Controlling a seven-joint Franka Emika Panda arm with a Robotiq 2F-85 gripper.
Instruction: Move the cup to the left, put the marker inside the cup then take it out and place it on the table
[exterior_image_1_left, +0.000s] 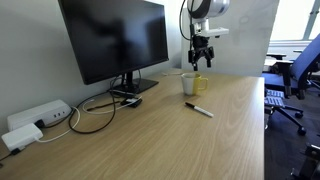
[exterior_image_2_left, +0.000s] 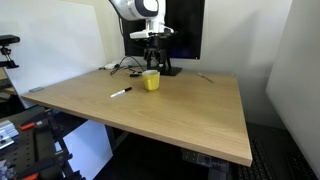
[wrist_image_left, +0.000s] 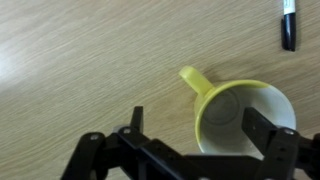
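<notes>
My gripper lowers over the cup's handle side (exterior_image_1_left: 196, 77) (wrist_image_left: 202, 113) next, one finger inside the cup, and closes.
The cup (exterior_image_1_left: 193, 84), a white and yellow mug with a white inside and a yellow handle, stands upright on the table (exterior_image_1_left: 160, 140) near the monitor's foot. It also shows in an exterior view (exterior_image_2_left: 151, 80) and in the wrist view (wrist_image_left: 245, 115), empty. My gripper (exterior_image_1_left: 202, 55) hangs open a little above the cup, touching nothing. In the wrist view its fingers (wrist_image_left: 200, 125) straddle the cup's handle-side wall. The marker (exterior_image_1_left: 199, 109), black with a pale end, lies flat on the table in front of the cup. It also shows in an exterior view (exterior_image_2_left: 121, 92) and in the wrist view (wrist_image_left: 288, 25).
A large black monitor (exterior_image_1_left: 115, 40) stands behind the cup, with black cables (exterior_image_1_left: 95, 110) and a white power strip (exterior_image_1_left: 38, 117) beside its foot. Office chairs (exterior_image_1_left: 295, 75) stand past the table's edge. A wall (exterior_image_2_left: 60, 40) is close behind.
</notes>
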